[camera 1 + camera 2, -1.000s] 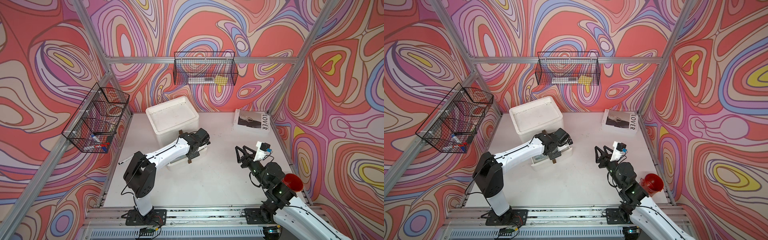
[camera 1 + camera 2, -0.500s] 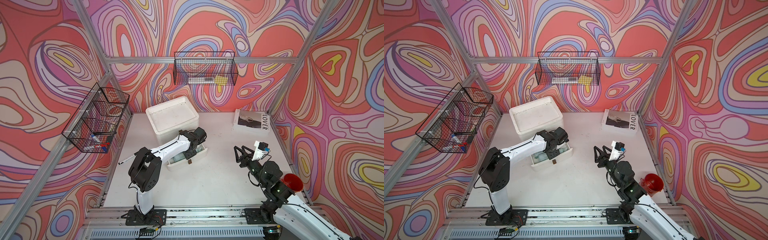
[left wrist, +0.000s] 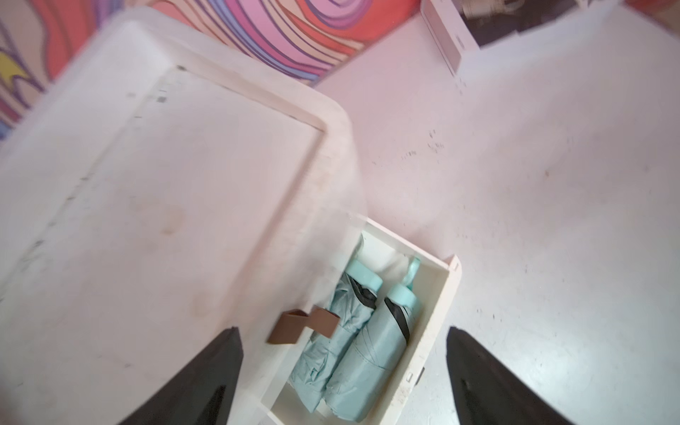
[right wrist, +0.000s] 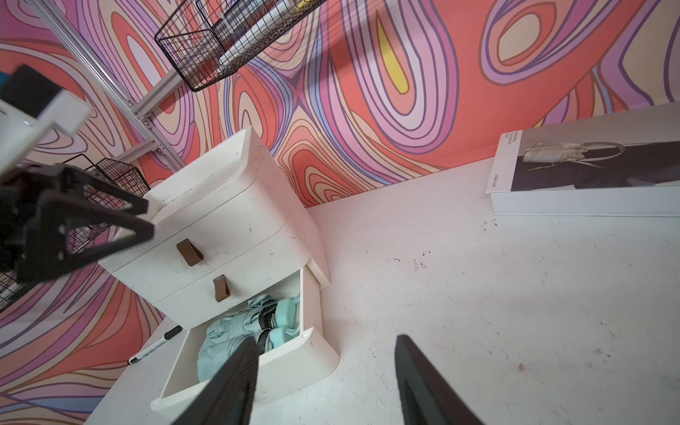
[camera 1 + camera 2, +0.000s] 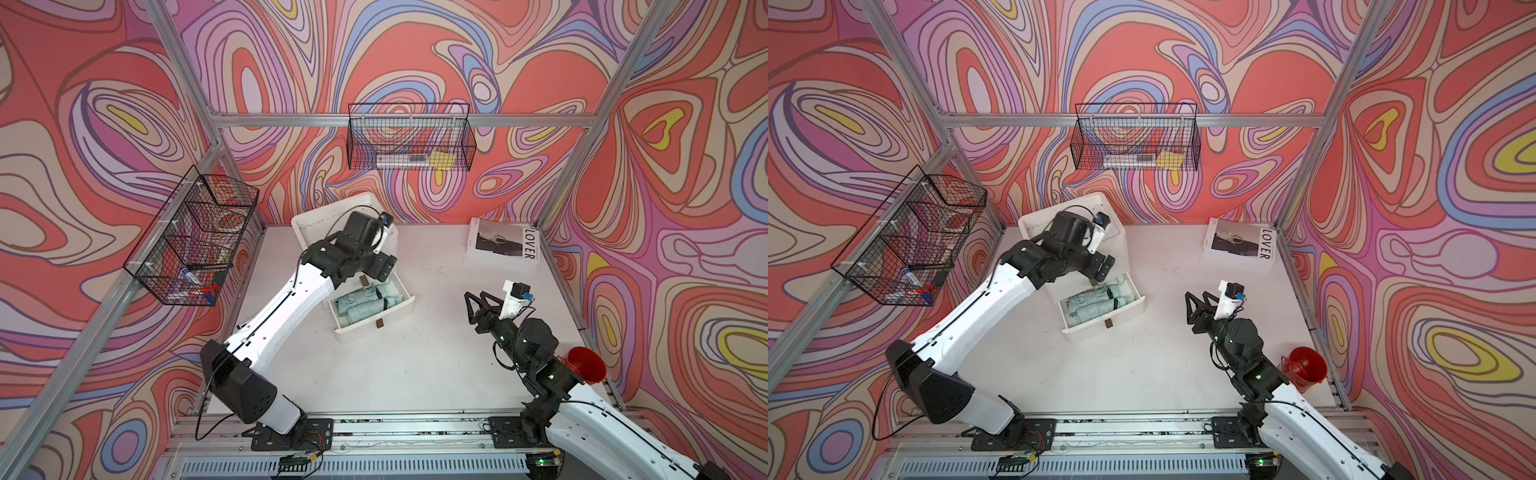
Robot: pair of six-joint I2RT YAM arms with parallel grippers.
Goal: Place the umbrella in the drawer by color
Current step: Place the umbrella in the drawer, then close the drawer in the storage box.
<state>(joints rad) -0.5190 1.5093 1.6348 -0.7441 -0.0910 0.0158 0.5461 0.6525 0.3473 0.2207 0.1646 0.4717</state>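
Observation:
I should next swing my left gripper across the cabinet top, turning it, and then down onto the cabinet's raised rim nearest the marker, because that rim lies below it, across the top.
The white drawer cabinet [image 5: 328, 224] stands at the back of the table, its bottom drawer [image 5: 376, 322] pulled out. Two mint-green folded umbrellas [image 5: 365, 305] lie side by side in that drawer, also clear in the left wrist view [image 3: 371, 349] and the right wrist view [image 4: 228, 331]. My left gripper [image 5: 380, 266] hangs above the cabinet's front edge, open and holding nothing [image 3: 343, 331]. My right gripper [image 5: 471, 307] hovers open over bare table to the right of the drawer [image 4: 325, 338], holding nothing.
A "LOVER" book [image 5: 505, 245] lies at the back right. A red cup [image 5: 586, 365] sits by the right arm's base. Wire baskets hang on the back wall [image 5: 409, 143] and the left wall [image 5: 195, 237]. A marker [image 4: 154, 346] lies left of the cabinet.
My left gripper was shut down at the open drawer; it has opened and lifted back above the cabinet. The right arm has hardly moved.

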